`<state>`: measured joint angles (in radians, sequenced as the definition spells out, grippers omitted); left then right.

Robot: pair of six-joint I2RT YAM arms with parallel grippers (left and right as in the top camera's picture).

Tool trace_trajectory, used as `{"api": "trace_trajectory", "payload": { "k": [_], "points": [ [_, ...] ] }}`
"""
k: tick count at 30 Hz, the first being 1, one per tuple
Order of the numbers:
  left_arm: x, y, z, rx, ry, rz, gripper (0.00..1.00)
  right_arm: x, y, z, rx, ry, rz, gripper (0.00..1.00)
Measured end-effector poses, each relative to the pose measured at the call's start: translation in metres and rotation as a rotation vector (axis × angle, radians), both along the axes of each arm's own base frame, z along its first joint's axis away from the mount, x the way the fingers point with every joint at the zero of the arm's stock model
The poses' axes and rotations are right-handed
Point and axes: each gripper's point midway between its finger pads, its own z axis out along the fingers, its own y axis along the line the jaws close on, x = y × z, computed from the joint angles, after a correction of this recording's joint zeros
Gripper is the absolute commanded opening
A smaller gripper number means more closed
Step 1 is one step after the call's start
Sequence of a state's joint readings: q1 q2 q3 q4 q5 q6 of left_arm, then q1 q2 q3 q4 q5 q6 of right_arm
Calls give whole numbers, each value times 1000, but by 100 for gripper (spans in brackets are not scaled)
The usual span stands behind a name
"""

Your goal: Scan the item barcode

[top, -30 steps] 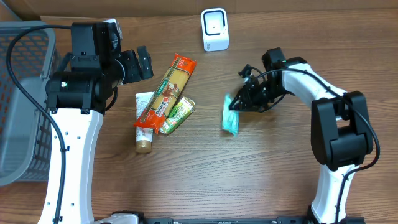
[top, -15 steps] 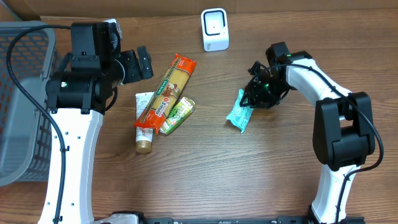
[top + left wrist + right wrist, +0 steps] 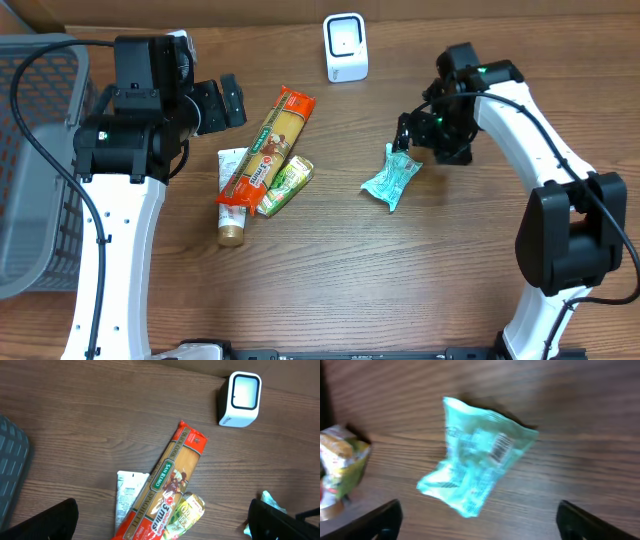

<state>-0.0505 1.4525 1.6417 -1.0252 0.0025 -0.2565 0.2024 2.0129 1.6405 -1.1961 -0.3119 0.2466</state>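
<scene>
The teal packet's middle [image 3: 476,471] is below and to the left in the overhead view. I will lower my right gripper across onto it next and keep the barcode [image 3: 501,446] uncovered.
The teal packet [image 3: 392,178] lies on the wood table right of centre, its barcode [image 3: 501,446] facing up in the right wrist view. My right gripper [image 3: 425,135] hovers just behind and right of it, open, with nothing between its fingers [image 3: 375,520]; the teal packet [image 3: 477,457] sits beyond the fingertips. The white scanner [image 3: 346,47] stands at the table's back middle, also in the left wrist view as the scanner [image 3: 240,399]. My left gripper [image 3: 232,100] is open above the left pile, holding nothing.
An orange spaghetti pack [image 3: 267,150] lies over a white tube [image 3: 232,200] and beside a green packet [image 3: 285,185] left of centre. A grey basket [image 3: 30,160] fills the far left edge. The green packet [image 3: 340,462] shows at the right wrist view's left edge.
My right gripper opened and let go of the teal packet, then pulled back and right. The packet turned and shifted right and now rests on the table. The left arm stayed still.
</scene>
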Motion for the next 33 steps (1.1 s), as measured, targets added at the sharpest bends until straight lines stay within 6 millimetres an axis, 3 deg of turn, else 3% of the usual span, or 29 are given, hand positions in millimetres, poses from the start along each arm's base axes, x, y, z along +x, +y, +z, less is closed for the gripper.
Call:
{"api": "trace_trajectory", "payload": {
  "k": [3, 12, 21, 24, 28, 33],
  "points": [
    [0, 0, 0, 0, 1, 0, 99, -15, -1, -20, 34, 55, -3, 88],
    [0, 0, 0, 0, 1, 0, 99, -45, 17, -64, 189, 101, 17, 78],
    [0, 0, 0, 0, 1, 0, 100, -18, 33, -66, 294, -86, 49, 68],
    [0, 0, 0, 0, 0, 0, 100, -12, 37, -68, 323, -145, 60, 59],
    [0, 0, 0, 0, 1, 0, 100, -11, 38, -73, 339, -192, 66, 37],
    [0, 0, 0, 0, 0, 0, 99, -14, 35, -78, 325, -189, 66, 18]
  ]
}}
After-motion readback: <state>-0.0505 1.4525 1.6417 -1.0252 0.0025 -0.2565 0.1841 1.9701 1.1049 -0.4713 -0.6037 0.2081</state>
